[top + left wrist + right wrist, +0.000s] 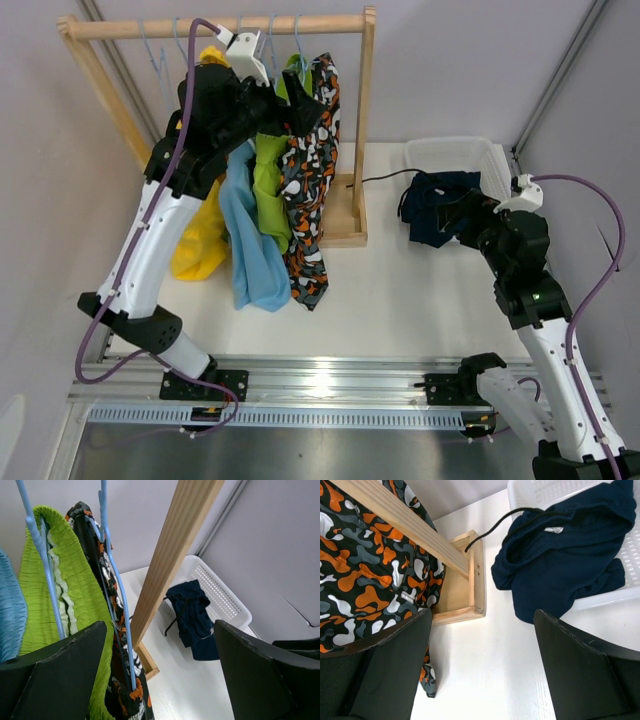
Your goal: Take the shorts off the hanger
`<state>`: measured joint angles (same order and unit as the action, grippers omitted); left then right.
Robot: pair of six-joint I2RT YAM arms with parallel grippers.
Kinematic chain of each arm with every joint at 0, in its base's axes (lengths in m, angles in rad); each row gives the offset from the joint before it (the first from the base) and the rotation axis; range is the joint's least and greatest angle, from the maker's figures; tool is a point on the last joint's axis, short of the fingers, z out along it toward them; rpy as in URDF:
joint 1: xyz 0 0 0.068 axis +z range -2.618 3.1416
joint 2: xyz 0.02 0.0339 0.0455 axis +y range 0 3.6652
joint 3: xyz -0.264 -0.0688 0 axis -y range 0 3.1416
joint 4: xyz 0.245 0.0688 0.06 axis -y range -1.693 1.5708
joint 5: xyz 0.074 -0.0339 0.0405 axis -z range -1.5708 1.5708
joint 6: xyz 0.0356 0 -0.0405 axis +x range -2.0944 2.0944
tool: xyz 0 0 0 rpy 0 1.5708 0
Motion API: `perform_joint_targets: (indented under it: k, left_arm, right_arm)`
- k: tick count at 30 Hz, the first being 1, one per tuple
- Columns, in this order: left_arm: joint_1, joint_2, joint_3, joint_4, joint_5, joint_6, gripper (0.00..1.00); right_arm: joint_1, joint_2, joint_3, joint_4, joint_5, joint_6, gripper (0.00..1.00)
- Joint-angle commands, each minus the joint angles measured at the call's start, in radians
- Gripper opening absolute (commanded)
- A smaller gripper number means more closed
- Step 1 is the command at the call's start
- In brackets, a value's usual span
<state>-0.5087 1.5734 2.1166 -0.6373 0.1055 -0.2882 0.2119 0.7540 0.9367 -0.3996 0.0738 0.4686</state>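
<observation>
The left gripper needs to move slightly toward the patterned shorts' blue hanger next and close on the thin bar, which is still ahead of its open fingers.
Four pairs of shorts hang on blue hangers from the wooden rack: yellow, light blue, lime green and black with orange-white pattern. The navy shorts lie draped over the rim of the white basket. My left gripper is open, high at the hangers; in its wrist view the patterned shorts and their blue hanger are still ahead of the open jaws, toward the left finger's side. My right gripper is open and empty above the table, next to the navy shorts.
The rack's right post stands just beside my left gripper, and its wooden base lies on the table left of the basket. Lime green shorts hang left of the patterned pair. Grey walls close the back and right.
</observation>
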Motion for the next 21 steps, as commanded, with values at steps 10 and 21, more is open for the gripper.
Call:
perform_joint_targets:
  k: [10,21]
  left_arm:
    - [-0.044,0.112,0.054,0.011,-0.164,0.037,0.78]
    - [-0.085,0.174,0.236,-0.045,-0.277,0.096,0.00]
  right_arm:
    - [-0.077,-0.019,-0.035,0.024,-0.040,-0.041,0.90]
    - [-0.085,-0.019,-0.050,0.045,-0.057,-0.033,0.83]
